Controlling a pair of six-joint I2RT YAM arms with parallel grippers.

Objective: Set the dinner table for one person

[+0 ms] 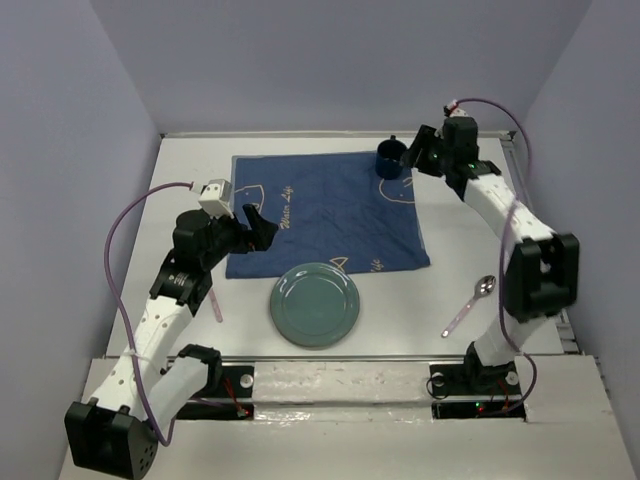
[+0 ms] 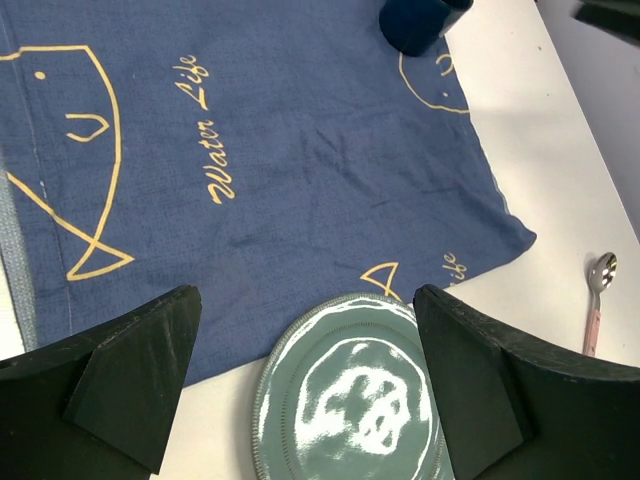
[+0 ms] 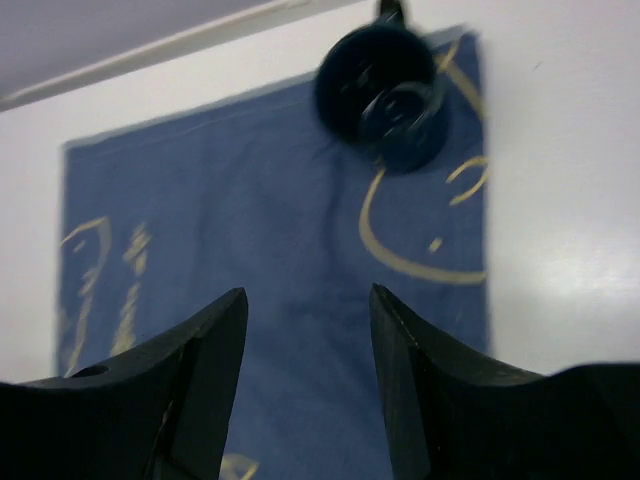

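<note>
The plate is mostly off the cloth, so I will first move my right gripper back from the cup. Then I will lower and tilt it onto the plate's rim facing the spoon (image 1: 355, 304).
The white dinner table (image 1: 190, 165) holds a dark blue cloth with pale fish outlines (image 1: 330, 210). A green plate (image 1: 315, 304) lies at the cloth's near edge, slightly overlapping it. A dark blue cup (image 1: 390, 158) stands on the cloth's far right corner. A spoon with a pink handle (image 1: 470, 305) lies to the right. My left gripper (image 1: 258, 228) is open and empty above the cloth's left edge; its wrist view shows the plate (image 2: 350, 400) between the fingers. My right gripper (image 1: 420, 150) is open and empty beside the cup (image 3: 385, 95).
A thin pink utensil handle (image 1: 216, 303) lies on the table by my left arm, its end hidden. The table's back edge meets the wall just behind the cup. Side walls close in on left and right.
</note>
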